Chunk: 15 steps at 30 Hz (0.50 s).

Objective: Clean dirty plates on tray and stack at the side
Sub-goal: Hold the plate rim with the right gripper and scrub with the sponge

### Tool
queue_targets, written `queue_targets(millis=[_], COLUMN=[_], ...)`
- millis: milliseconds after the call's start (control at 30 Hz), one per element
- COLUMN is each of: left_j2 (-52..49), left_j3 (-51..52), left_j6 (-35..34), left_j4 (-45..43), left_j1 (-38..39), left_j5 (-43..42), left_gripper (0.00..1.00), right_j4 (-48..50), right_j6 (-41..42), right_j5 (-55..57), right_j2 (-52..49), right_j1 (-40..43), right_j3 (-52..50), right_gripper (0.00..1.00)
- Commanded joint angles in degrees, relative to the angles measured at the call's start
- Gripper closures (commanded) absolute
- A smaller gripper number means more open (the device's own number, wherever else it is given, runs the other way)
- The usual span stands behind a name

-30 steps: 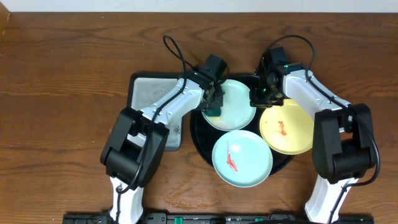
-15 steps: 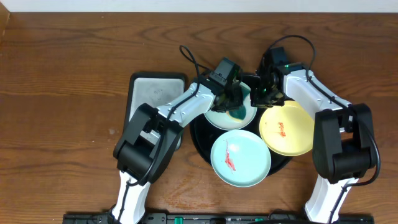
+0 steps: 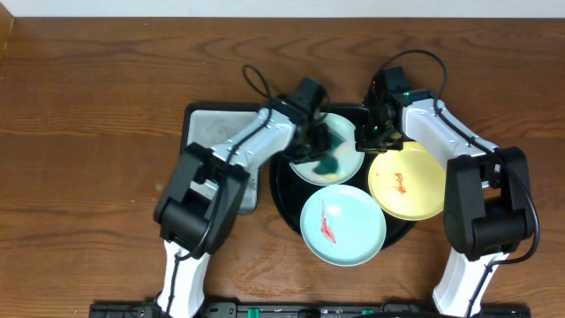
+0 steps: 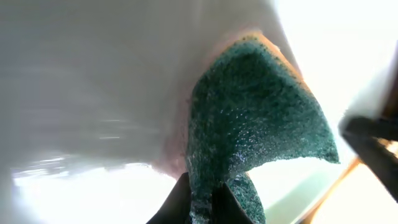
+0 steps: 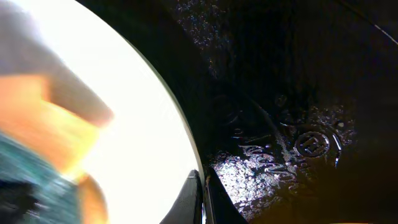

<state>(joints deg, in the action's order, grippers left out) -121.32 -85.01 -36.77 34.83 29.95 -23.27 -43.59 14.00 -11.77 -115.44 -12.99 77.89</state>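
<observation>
Next, my left gripper will lift off the plate and carry the sponge over the plate-free metal tray [image 3: 210,129], which lies to its left in the overhead view, then release it.
In the overhead view the round black tray [image 3: 282,193] holds three plates. My left gripper [image 3: 315,146] is shut on a teal sponge [image 3: 329,162] and presses it on the far mint-blue plate [image 3: 348,148]. My right gripper [image 3: 368,140] is shut on that plate's right rim. A second mint-blue plate [image 3: 344,225] and a yellow plate [image 3: 408,181] each show a red mark. In the left wrist view my fingers [image 4: 202,200] pinch the sponge [image 4: 261,118] against the pale plate [image 4: 93,93]. In the right wrist view my fingers [image 5: 202,190] clamp the plate's rim [image 5: 137,130] over the tray [image 5: 298,93].
A rectangular silvery metal tray [image 3: 216,132] lies left of the black tray, partly under my left arm. Bare wooden table [image 3: 88,132] lies to the left, the right and the back.
My left gripper swept the sponge from the plate's left edge to its right side, then back toward the middle. My right gripper has held still on the rim.
</observation>
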Motion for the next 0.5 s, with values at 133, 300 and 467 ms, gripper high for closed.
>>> queue_targets(millis=[133,300,467], left_j2=[2.4,4.7,3.2], left_j3=[1.6,1.6,2.1], left_j6=[8.0,9.6,8.2], left_j4=[2.7,0.8,-3.9], left_j1=[-4.5,-2.3,0.9], left_j5=[22.6,27.8,20.1], left_gripper=[0.93,0.93,0.93], right_j4=[-0.6,-0.6,-0.7], right_j6=[-0.3,-0.3,-0.3], right_j5=[1.2,1.2,1.2], right_j2=[0.0,0.0,0.0], right_j1=[0.2,0.2,0.2], right_j3=[0.0,0.0,0.0], right_gripper=[0.99,0.99,0.99])
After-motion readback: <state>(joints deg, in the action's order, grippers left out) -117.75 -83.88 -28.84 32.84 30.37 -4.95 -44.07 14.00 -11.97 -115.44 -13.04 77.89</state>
